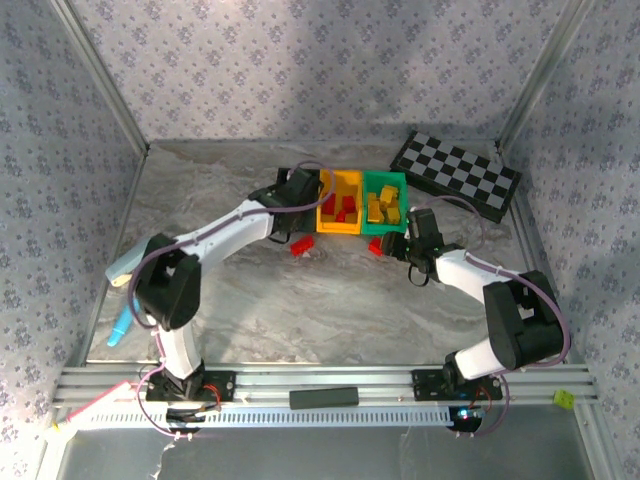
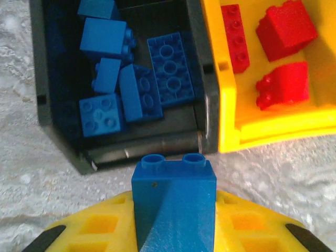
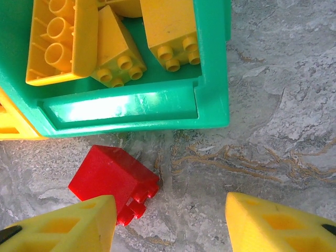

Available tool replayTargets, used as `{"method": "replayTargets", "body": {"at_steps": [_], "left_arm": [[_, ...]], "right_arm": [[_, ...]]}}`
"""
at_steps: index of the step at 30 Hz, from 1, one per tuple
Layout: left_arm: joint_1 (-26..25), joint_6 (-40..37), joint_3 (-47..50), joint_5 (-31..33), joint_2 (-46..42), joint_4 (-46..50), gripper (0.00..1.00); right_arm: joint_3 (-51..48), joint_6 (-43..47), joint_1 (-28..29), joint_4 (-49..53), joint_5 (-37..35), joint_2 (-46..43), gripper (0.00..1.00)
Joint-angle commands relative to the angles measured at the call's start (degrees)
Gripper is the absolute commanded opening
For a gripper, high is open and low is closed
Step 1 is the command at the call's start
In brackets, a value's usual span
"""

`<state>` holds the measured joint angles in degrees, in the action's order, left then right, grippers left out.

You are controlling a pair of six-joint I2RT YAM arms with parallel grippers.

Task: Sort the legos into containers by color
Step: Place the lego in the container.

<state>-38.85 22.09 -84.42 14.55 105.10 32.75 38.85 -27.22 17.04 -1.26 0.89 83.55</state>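
My left gripper moves outward past the near wall of the black container [image 2: 147, 152] next, which holds blue legos. It then releases the blue lego over the bare bottom just inside.
My left gripper [image 2: 173, 210] is shut on a blue lego [image 2: 173, 194], held just short of the near wall of the black container [image 2: 147, 152], which holds several blue legos [image 2: 105, 39]. Beside it, the yellow-orange container [image 2: 273, 126] holds red legos [image 2: 283, 31]. In the top view the left gripper [image 1: 297, 190] covers the black container. My right gripper [image 3: 169, 202] is open over the table, and a red lego [image 3: 113, 181] lies against its left finger [image 3: 79, 223]. The green container [image 3: 210, 63] just beyond holds yellow legos [image 3: 170, 34]. Another red lego [image 1: 302, 246] lies in front of the black container.
A black-and-white checkerboard [image 1: 455, 175] lies at the back right, close to the green container [image 1: 385, 228]. A light blue marker [image 1: 120, 325] lies at the table's left edge. Patterned walls enclose the table on three sides.
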Motion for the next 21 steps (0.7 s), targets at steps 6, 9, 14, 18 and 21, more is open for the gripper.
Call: {"method": "replayTargets", "body": {"at_steps": [6, 9, 14, 18, 21], "left_arm": [[4.8, -2.0, -12.9, -4.4, 10.8, 4.9, 0.15], [5.3, -3.0, -15.6, -4.4, 12.6, 5.6, 0.18], [5.3, -3.5, -17.2, -4.2, 12.5, 7.3, 0.49], [5.3, -3.3, -12.4, -4.0, 8.0, 3.7, 0.69], [5.2, -3.1, -7.4, -4.2, 3.3, 0.8, 0.69]], "right_arm": [[1.1, 0.4, 0.0, 1.9, -0.3, -1.9, 0.59], [0.9, 0.4, 0.2, 1.9, -0.3, -2.4, 0.59], [0.9, 0.4, 0.1, 2.0, -0.4, -2.4, 0.59], [0.7, 0.5, 0.2, 1.9, -0.4, -2.3, 0.59], [0.8, 0.4, 0.2, 1.8, -0.4, -2.1, 0.59]]}}
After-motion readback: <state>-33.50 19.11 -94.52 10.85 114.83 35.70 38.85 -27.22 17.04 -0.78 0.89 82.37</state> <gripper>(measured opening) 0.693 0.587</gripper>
